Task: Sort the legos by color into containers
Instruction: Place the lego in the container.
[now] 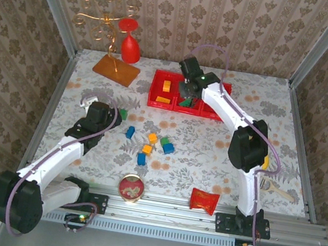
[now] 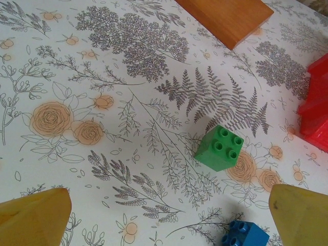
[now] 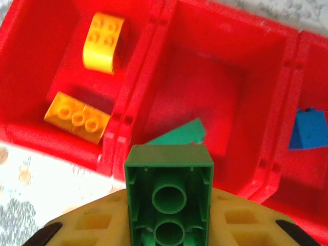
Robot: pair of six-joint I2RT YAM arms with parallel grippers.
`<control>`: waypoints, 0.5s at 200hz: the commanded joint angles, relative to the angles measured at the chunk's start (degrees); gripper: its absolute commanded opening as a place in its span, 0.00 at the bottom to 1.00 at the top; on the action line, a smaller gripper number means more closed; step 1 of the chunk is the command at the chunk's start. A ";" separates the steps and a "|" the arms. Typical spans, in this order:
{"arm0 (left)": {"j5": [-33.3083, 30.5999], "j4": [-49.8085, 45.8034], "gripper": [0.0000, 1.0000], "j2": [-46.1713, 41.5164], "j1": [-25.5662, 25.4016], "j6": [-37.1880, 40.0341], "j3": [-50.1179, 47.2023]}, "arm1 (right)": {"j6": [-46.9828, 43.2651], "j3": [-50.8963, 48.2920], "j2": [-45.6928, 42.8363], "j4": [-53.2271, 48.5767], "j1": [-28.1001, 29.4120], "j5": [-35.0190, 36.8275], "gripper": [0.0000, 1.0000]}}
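I should lower my right gripper outward past the green piece point(image 3: 179, 136) toward the bare bottom of the middle container next and let go of the green lego, because that container already has green in it.
Three joined red containers point(image 1: 154, 88) stand at the back centre. My right gripper point(image 1: 187, 97) hovers over the middle one, shut on a green lego point(image 3: 169, 195) whose hollow underside faces the camera. Below it, the left container point(image 3: 31, 77) holds a yellow lego point(image 3: 103, 42) and an orange lego point(image 3: 77, 117). The middle one holds a green piece point(image 3: 179, 136), the right one a blue lego point(image 3: 308, 129). My left gripper point(image 2: 169, 220) is open above the table, just short of a loose green lego point(image 2: 220, 147) and a blue lego point(image 2: 245, 236). Several blue, orange and green legos point(image 1: 153, 138) lie mid-table.
A gold wire stand on an orange flat base point(image 1: 117, 69) with a red wine glass point(image 1: 131, 48) stands back left. A round red-gold tin point(image 1: 131, 188) and a red packet point(image 1: 204, 200) lie near the front edge. A corner of the containers point(image 2: 318, 107) edges the left wrist view.
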 commanded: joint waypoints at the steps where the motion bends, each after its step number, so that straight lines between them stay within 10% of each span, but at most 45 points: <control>1: 0.96 0.35 1.00 -0.84 0.82 0.20 -0.17 | 0.94 3.21 3.89 0.41 -0.96 -0.18 0.19; 100: 2.28 0.39 1.00 -0.91 1.62 0.43 -0.39 | -0.72 9.62 11.92 2.46 -3.00 -0.58 0.21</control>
